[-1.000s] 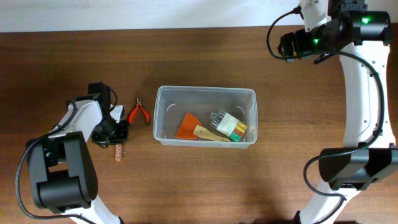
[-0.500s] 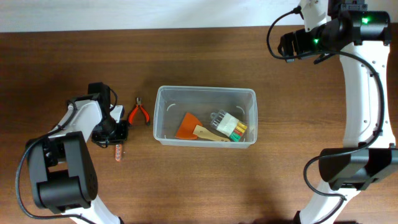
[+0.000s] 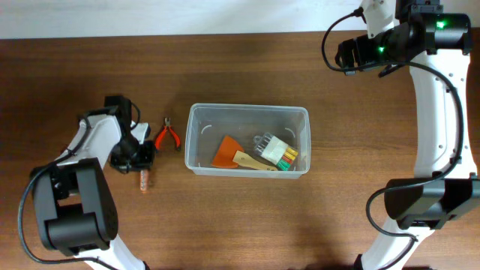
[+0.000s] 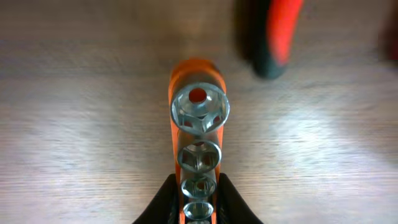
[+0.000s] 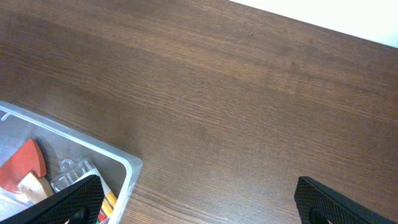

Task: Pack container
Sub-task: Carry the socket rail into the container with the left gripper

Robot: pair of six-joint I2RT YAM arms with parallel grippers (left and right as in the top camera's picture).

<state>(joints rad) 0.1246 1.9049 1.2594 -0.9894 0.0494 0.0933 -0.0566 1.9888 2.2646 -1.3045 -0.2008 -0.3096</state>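
My left gripper will next rise over the container's side, turn the socket bar and bring it down beyond the orange scraper, where the container's bottom is bare.
The clear plastic container (image 3: 196, 112) sits mid-table and holds an orange scraper with a wooden handle (image 3: 225, 153) and a clear pack of coloured pieces (image 3: 277, 152); its corner shows in the right wrist view (image 5: 127, 165). My left gripper (image 3: 140, 163) (image 4: 198, 202) is shut on an orange socket rail with metal sockets (image 4: 198, 134) (image 3: 144, 180), left of the container. Red-handled pliers (image 3: 166, 136) (image 4: 278, 34) lie just beyond the rail. My right gripper (image 5: 199, 199) is open and empty, high at the far right (image 3: 352, 54).
Wooden table (image 3: 240, 217) with a white wall strip along the far edge. Both arm bases stand at the near edge, left (image 3: 75, 217) and right (image 3: 420, 202).
My left gripper has shifted slightly and the socket rail has turned a little with it, now pointing more straight toward the near edge. The right arm has not moved.
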